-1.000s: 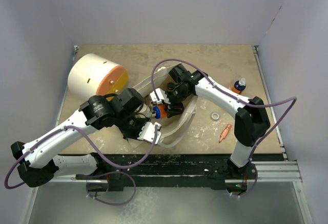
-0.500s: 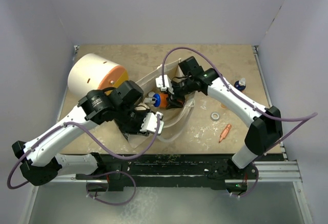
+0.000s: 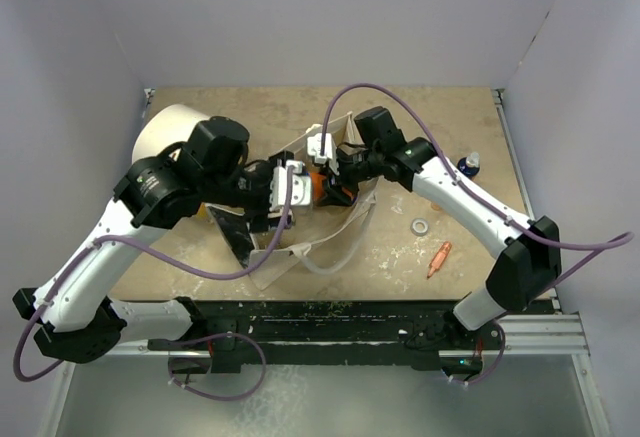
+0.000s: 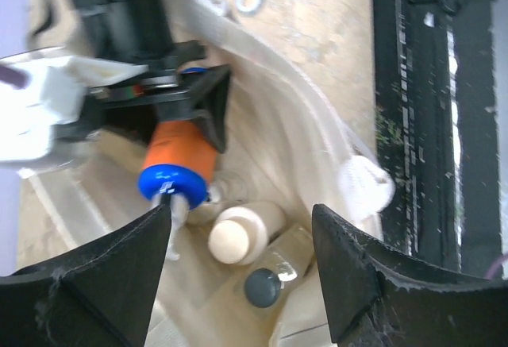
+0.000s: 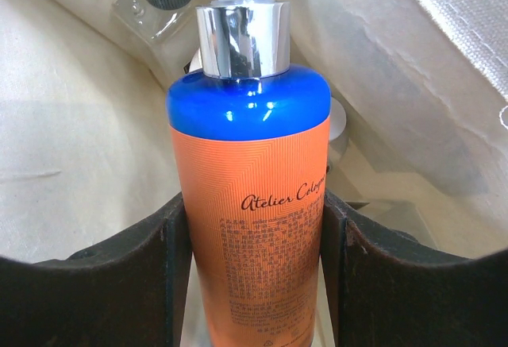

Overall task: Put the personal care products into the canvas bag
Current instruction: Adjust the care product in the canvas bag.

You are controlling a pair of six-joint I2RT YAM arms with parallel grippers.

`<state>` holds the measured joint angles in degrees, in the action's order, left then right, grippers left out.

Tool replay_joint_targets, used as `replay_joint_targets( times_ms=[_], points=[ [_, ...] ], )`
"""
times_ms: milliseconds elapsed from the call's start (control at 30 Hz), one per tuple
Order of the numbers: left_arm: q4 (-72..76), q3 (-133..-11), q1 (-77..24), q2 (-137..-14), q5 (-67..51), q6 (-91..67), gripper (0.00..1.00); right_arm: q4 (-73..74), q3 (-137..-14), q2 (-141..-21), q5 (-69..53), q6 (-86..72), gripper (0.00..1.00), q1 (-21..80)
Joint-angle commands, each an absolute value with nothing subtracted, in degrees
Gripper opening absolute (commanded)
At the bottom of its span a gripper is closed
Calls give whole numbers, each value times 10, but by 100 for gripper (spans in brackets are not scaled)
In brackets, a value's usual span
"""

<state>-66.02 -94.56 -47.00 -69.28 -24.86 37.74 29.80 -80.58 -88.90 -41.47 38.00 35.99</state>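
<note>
The nozzle hangs beside one finger, so my left gripper should next move outward, bring its open fingers around the orange bottle's pump nozzle (image 4: 178,213) and close.
The cream canvas bag (image 3: 300,247) lies mid-table with its mouth open. My right gripper (image 3: 322,179) is shut on an orange bottle (image 5: 254,204) with a blue shoulder and silver pump, held inside the bag's mouth. In the left wrist view the same orange bottle (image 4: 178,156) hangs nozzle-down between the right gripper's black jaws. My left gripper (image 4: 238,283) is open over the bag, nothing between its fingers. Below it, inside the bag (image 4: 309,148), lie a white bottle with a tan cap (image 4: 238,240) and a clear bottle with a dark cap (image 4: 266,283).
A big white drum (image 3: 165,132) stands at the back left, half hidden by my left arm. On the table to the right are a small bottle with a dark top (image 3: 466,165), a metal ring (image 3: 420,226) and a small orange-pink piece (image 3: 438,258).
My left gripper has opened and swung from the bag's near edge up toward the bag's mouth. My right gripper lifted the orange bottle higher.
</note>
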Motion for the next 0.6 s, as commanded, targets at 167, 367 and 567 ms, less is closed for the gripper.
replay_joint_targets(
  times_ms=[167,367,567],
  points=[
    [-560,-971,-409,-672,-191,307,75,202,-799,-838,-434,317,0,359],
    [-559,-932,-391,-645,-187,301,75,172,-774,-807,-437,317,0,359],
    [-575,-916,-375,-639,-241,308,72,143,-754,-772,-452,315,0,360]
  ],
)
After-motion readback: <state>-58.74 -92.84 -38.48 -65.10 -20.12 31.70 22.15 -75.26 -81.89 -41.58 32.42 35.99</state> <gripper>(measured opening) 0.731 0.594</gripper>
